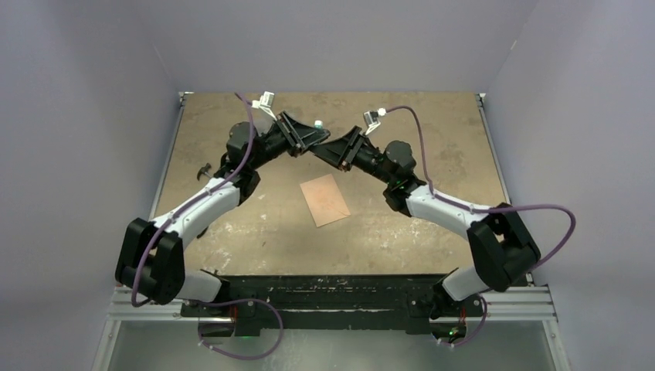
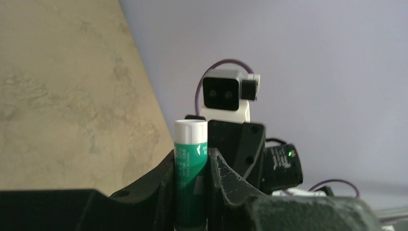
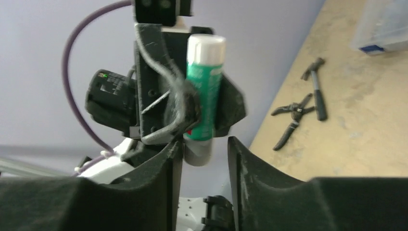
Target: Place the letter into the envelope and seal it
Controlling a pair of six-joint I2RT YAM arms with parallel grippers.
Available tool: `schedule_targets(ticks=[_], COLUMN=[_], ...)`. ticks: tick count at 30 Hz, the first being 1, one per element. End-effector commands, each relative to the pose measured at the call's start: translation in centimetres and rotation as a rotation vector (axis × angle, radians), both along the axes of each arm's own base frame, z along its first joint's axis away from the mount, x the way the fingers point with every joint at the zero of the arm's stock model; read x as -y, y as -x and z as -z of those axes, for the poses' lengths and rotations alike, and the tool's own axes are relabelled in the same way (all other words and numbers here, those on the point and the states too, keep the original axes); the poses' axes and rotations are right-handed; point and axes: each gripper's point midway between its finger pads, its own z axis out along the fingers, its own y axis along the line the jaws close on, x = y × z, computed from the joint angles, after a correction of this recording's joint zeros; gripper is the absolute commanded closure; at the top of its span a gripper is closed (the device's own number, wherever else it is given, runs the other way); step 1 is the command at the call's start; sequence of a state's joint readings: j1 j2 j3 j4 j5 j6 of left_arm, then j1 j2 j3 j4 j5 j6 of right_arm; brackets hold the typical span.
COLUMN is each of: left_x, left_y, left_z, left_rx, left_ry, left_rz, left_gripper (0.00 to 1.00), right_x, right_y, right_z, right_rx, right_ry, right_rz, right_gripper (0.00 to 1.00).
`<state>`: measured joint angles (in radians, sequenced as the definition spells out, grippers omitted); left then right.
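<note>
My left gripper next needs to go down toward the tabletop beside the envelope's far corner, turn its fingers downward and let go of the glue stick, as that spot is clear.
A salmon-pink envelope lies flat on the middle of the table, with no gripper near it. The envelope is out of view in both wrist views. Both arms are raised over the far middle of the table, tip to tip. My left gripper is shut on a green glue stick with a white cap, held upright between its fingers. In the right wrist view the glue stick stands just beyond my right gripper. Its grey bottom end reaches between the right fingertips. The right jaws stand open, with a gap on the right side.
Black pliers and a small hammer-like tool lie by the table's left edge, seen as a dark tool from above. A clear plastic box stands beyond them. Grey walls close in the table on three sides.
</note>
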<state>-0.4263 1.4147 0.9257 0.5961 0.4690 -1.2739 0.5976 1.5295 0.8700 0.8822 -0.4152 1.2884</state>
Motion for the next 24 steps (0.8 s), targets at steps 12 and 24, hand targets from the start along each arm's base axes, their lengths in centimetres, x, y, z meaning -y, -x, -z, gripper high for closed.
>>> schedule_targets(ticks=[12, 24], left_x=[-5.6, -7.3], left_y=[-1.4, -7.3], left_z=[10.2, 24.0], left_rx=[-0.07, -0.121], left_ry=[-0.555, -1.159], left_rz=[-0.031, -0.108], left_gripper=[1.0, 1.0], right_x=[10.0, 10.4], right_y=[-0.5, -1.2], right_z=[4.1, 7.1], right_rx=[0.035, -0.001], right_ry=[0.504, 0.601], right_rz=[0.4, 0.402], right_gripper=[0.21, 0.22])
